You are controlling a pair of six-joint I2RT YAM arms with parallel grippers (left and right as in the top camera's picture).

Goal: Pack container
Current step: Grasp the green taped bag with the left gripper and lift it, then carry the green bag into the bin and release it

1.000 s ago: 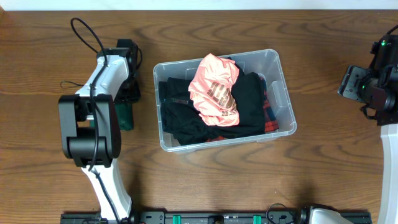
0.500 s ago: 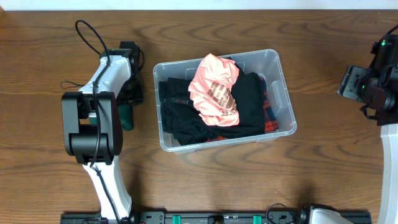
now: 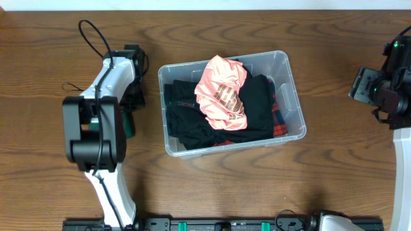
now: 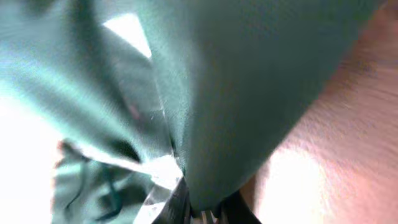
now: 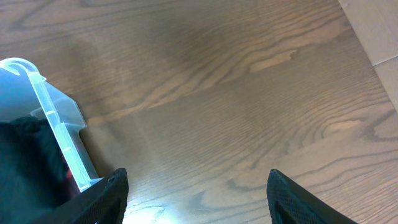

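My left gripper should next lift the green cloth over the container, past the pink garment, and lower it on top of the red plaid piece, as there is still space there.
The clear plastic container (image 3: 294,96) stands mid-table, holding black clothes (image 3: 192,122), a pink garment (image 3: 223,93) on top and a red plaid piece (image 3: 278,122) at its right side. Its corner also shows in the right wrist view (image 5: 53,124). A dark green cloth (image 3: 129,122) lies left of the container, mostly hidden under my left arm. In the left wrist view my left gripper (image 4: 202,208) is shut on this green cloth (image 4: 249,81). My right gripper (image 5: 196,199) is open and empty over bare wood, right of the container.
The wooden table (image 3: 257,186) surrounds the container. My left arm's body (image 3: 96,128) covers the table's left part. A black rail (image 3: 225,224) runs along the front edge.
My left arm has shifted slightly near the green cloth. The container, its clothes and the right arm have not moved.
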